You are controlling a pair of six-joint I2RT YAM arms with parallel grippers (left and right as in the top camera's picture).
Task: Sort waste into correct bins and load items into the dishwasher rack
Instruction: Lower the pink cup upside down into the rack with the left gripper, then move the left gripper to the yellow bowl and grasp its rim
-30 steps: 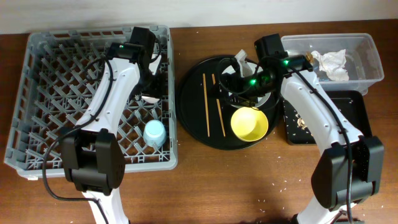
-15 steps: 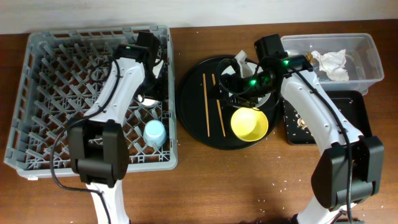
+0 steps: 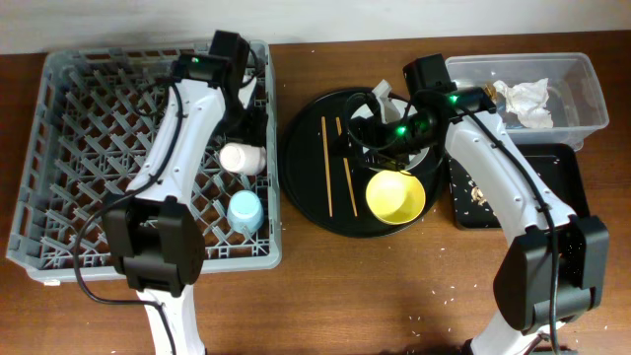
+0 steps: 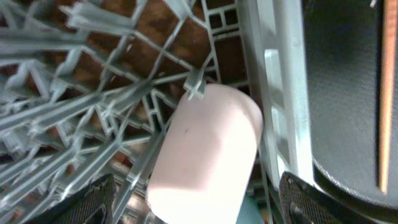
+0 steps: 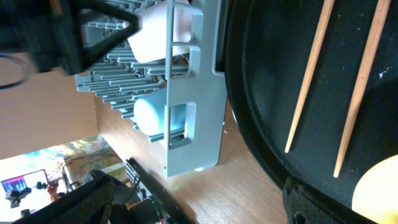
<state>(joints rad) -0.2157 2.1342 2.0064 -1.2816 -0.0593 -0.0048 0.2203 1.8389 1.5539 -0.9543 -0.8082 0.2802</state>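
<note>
My left gripper needs to rise over the rack's side and lower onto the yellow bowl's rim beside the chopsticks, as that bowl is still outside the rack.
The pink cup [image 3: 242, 158] lies on its side in the grey dishwasher rack [image 3: 89, 148], near the right wall. The wrist view shows it between my left gripper's [image 4: 199, 202] spread fingers, not touched. My left gripper [image 3: 245, 106] is open, just beyond the cup. The light blue cup [image 3: 245, 210] stands in the rack nearer the front. My right gripper [image 3: 361, 128] is open and empty over the round black tray [image 3: 306, 148]. On that tray are two chopsticks [image 3: 327, 163], the yellow bowl [image 3: 395, 195] and a pale plate [image 3: 426, 158], mostly hidden by the arm.
A clear tub [image 3: 577, 94] at the back right holds a crumpled white napkin [image 3: 527, 101]. A shallow black tray [image 3: 523, 192] in front of it holds brown crumbs [image 3: 480, 194]. A white part of my right gripper shows at the round tray's far edge. The rack wall [image 5: 193, 106] borders the round tray.
My left gripper has let go of the pink cup and drawn back toward the rack's far side. The cup now lies uncovered. The right arm has not moved.
</note>
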